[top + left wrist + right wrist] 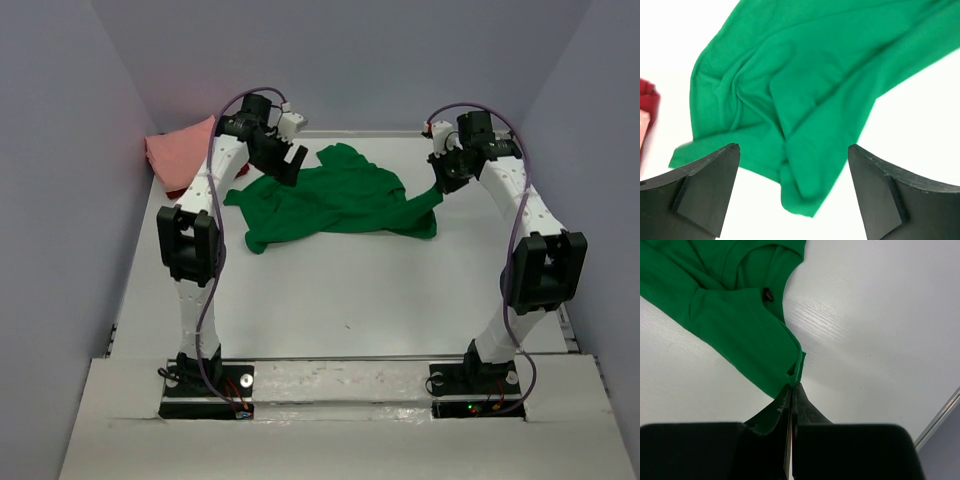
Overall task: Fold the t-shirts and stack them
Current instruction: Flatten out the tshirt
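My left gripper will next move down and back toward my base, onto the near corner's fold [264, 229] [799, 167] below it, while the shirt's other end is already held.
The bright green t-shirt [335, 200] lies crumpled across the back middle of the white table [380, 290]. My right gripper [440, 187] is shut on its right edge; in the right wrist view the jaws [792, 386] pinch a hem fold of the green t-shirt [740, 325] beside the collar and its dark label [769, 294]. My left gripper [291, 162] hovers open over the shirt's left end. From the left wrist, the gripper [794, 150] has wide-apart fingers [705, 195] with a corner of green cloth [790, 90] below them, untouched. The salmon pink t-shirt [180, 150] rests on the dark red one [178, 190] at the back left.
Grey walls close in the table on the left, back and right. A metal rail [940, 417] runs along the table's right edge. The dark red cloth [647, 100] shows at the left edge of the left wrist view.
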